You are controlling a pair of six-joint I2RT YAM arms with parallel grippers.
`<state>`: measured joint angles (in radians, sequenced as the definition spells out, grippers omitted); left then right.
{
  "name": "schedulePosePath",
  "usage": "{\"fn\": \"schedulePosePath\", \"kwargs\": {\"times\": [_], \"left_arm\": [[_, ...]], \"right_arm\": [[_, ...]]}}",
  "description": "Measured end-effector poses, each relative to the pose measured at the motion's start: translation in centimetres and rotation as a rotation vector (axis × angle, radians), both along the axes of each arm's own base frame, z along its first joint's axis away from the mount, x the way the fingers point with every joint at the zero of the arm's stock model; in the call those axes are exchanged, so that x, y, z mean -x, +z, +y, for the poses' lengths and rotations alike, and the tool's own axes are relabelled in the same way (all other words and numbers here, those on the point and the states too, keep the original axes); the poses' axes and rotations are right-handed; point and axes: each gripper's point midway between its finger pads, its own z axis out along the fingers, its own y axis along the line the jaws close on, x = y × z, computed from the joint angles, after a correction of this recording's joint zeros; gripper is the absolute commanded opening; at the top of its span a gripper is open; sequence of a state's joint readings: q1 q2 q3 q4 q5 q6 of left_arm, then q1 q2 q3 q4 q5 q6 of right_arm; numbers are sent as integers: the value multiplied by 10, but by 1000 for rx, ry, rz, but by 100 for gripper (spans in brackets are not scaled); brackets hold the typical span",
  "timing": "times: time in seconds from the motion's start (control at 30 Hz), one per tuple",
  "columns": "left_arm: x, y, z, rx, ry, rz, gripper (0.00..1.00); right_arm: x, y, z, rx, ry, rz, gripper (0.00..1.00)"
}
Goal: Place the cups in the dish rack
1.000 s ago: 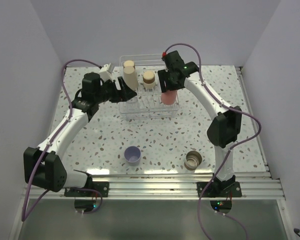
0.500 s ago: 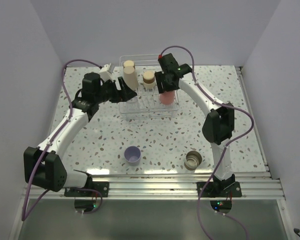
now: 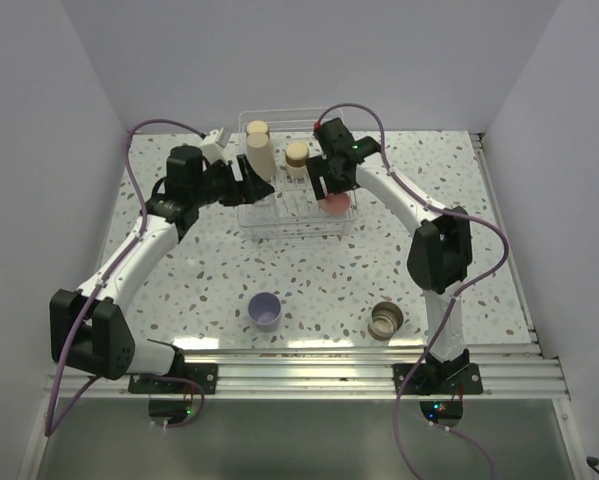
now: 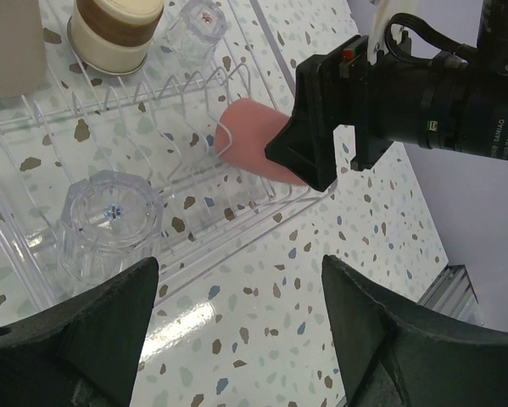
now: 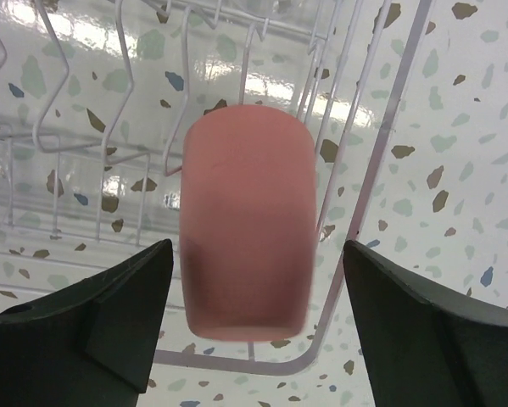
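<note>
The robot's left gripper will next come back from the rack and down onto the lavender cup's rim on the bar side, since the lavender cup point(image 3: 266, 310) still stands outside the rack.
The white wire dish rack point(image 3: 279, 225) stands at the back middle of the table. A coral-red cup point(image 5: 247, 216) lies among its prongs at the right end, also visible as the coral cup point(image 3: 335, 206). My right gripper point(image 5: 258, 288) is open around it, with a gap on each side. In the rack are also a large beige cup point(image 3: 261, 155), a tan cup point(image 3: 297, 155) and two clear glasses point(image 4: 109, 225) point(image 4: 194, 25). My left gripper point(image 4: 241, 297) is open and empty over the table by the rack's front left edge. A lavender cup point(image 3: 266, 310) and a tan cup sit upright near the front.
Another tan cup point(image 3: 257, 128) shows at the rack's back left. The right arm's black wrist point(image 4: 347, 102) hangs over the rack's right end. Grey walls close the table on three sides, and an aluminium rail point(image 3: 309, 365) runs along the near edge.
My right gripper has opened and let go of the coral-red cup, which now rests lower in the rack. The right wrist moved slightly down. The left arm barely moved.
</note>
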<state>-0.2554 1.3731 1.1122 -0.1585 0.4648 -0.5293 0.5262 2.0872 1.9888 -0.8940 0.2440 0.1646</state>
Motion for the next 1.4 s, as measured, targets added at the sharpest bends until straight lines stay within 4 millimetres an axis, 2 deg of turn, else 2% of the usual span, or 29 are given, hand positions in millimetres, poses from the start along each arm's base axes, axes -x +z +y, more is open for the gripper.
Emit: {"fn": "schedulePosePath", "kwargs": {"times": [0.1, 0.2, 0.3, 0.4, 0.5, 0.63, 0.77, 0.87, 1.07, 1.13, 1.23, 1.4], "left_arm": [[0, -1, 0, 0, 0, 2, 80], [0, -1, 0, 0, 0, 2, 80], [0, -1, 0, -1, 0, 2, 80], [2, -4, 2, -23, -1, 12, 80], [6, -6, 2, -76, -1, 27, 79], [22, -2, -13, -179, -46, 24, 76], [54, -1, -39, -267, -155, 32, 72], [87, -14, -50, -329, -242, 87, 69], [144, -37, -50, -432, -361, 203, 64], [164, -44, -51, -468, -407, 237, 57], [191, -58, -55, -502, -481, 280, 57], [232, -95, -53, -596, -581, 376, 59]], "right_arm": [[2, -4, -1, 6, 1, 12, 98], [3, -2, -2, 6, 4, 8, 98], [4, 9, -3, -4, 4, -10, 98], [6, 30, -4, -21, 2, -42, 98], [4, 59, -3, -53, 2, -98, 98], [6, 95, -4, -96, 0, -169, 98], [12, 120, -6, -129, -1, -212, 98], [17, 128, -7, -151, -3, -222, 98], [36, 111, -12, -154, -7, -165, 98], [39, 104, -13, -149, -10, -146, 98], [43, 93, -13, -144, -9, -118, 98], [50, 85, -16, -144, -13, -97, 98]]}}
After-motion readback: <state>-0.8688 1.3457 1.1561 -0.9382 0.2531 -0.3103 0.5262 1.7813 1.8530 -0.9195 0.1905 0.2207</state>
